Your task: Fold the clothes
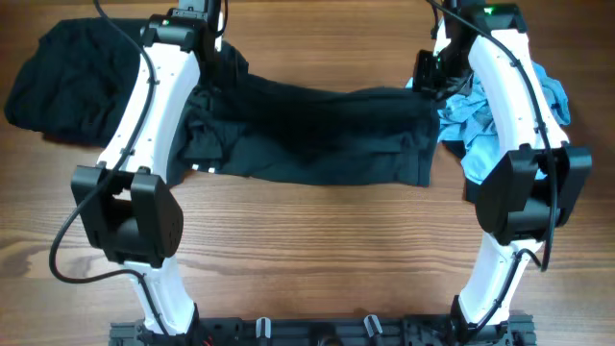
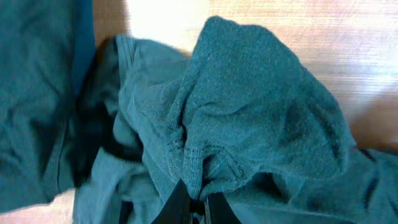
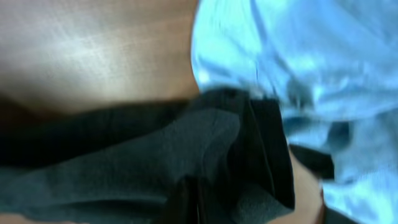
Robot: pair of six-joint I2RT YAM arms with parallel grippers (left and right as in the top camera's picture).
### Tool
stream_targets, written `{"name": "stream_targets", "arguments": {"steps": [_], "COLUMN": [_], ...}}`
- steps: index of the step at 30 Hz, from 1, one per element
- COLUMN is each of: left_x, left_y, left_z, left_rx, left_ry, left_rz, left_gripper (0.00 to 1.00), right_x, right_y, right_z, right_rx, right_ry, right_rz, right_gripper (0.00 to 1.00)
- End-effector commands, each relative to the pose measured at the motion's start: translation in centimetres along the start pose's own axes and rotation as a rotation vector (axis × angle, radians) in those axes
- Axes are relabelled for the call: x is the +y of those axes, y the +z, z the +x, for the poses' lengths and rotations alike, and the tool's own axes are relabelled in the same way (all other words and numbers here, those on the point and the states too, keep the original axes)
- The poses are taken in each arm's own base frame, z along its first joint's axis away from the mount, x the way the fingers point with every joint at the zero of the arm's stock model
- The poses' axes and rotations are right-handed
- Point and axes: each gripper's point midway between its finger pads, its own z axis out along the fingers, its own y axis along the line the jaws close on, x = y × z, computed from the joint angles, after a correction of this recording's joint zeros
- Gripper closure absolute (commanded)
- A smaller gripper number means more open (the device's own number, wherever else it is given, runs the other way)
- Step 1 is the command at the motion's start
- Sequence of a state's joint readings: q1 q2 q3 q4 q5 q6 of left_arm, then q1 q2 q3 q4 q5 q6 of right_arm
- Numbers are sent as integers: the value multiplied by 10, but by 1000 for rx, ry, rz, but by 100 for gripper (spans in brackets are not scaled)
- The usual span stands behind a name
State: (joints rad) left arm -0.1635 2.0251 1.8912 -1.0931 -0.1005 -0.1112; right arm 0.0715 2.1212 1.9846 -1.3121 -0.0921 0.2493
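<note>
The shirt's held far corner comes back and down with my right gripper toward its near edge point(image 1: 405, 180) next, since that edge already lies flat upon the table.
A dark green T-shirt point(image 1: 317, 135) lies stretched sideways across the middle of the table, bunched at its left end. My left gripper point(image 1: 223, 69) is at its back left corner. In the left wrist view that gripper point(image 2: 196, 191) is shut on a gathered fold of the shirt point(image 2: 249, 106). My right gripper point(image 1: 430, 79) is at the shirt's back right corner. In the right wrist view it point(image 3: 194, 188) is shut on the dark cloth point(image 3: 155, 155). A light blue T-shirt point(image 1: 500, 120) lies crumpled just right of it and shows in the right wrist view point(image 3: 298, 56).
A heap of black clothes point(image 1: 67, 77) sits at the back left, beside the left arm. Bare wooden table point(image 1: 317, 250) lies in front of the stretched shirt, between the two arm bases.
</note>
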Motion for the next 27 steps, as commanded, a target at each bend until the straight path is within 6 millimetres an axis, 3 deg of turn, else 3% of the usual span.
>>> {"name": "stream_targets", "arguments": {"steps": [1,9,11,13,15,18,21,27], "left_x": [4,10,11,14,14,15,20,19], "left_y": [-4,18,21,21,15,-2,-30,-74], "left_z": [10,54,61,59,54,45,34,30], "left_rx": [33,180,203,195,176,128,50,-29], "left_ry": [-5,12,14,15,11,4,-28,-67], "left_rz": [-20,-47,-52,-67,-65,-57,-46,43], "left_gripper": [96,96,80,79,91,94,71,52], "right_x": [1,-11,-12,-10,0,11,9,-32], "right_y": [4,35,39,37,27,6,-14,-11], "right_z": [15,50,56,54,49,42,40,41], "right_rx": [63,197,215,210,195,160,136,164], "right_ry": [-13,-11,-21,-39,-72,-111,-123,-27], "right_rz": [-6,27,28,13,-52,-144,-201,-157], "right_gripper": [96,96,95,75,50,36,13,9]}}
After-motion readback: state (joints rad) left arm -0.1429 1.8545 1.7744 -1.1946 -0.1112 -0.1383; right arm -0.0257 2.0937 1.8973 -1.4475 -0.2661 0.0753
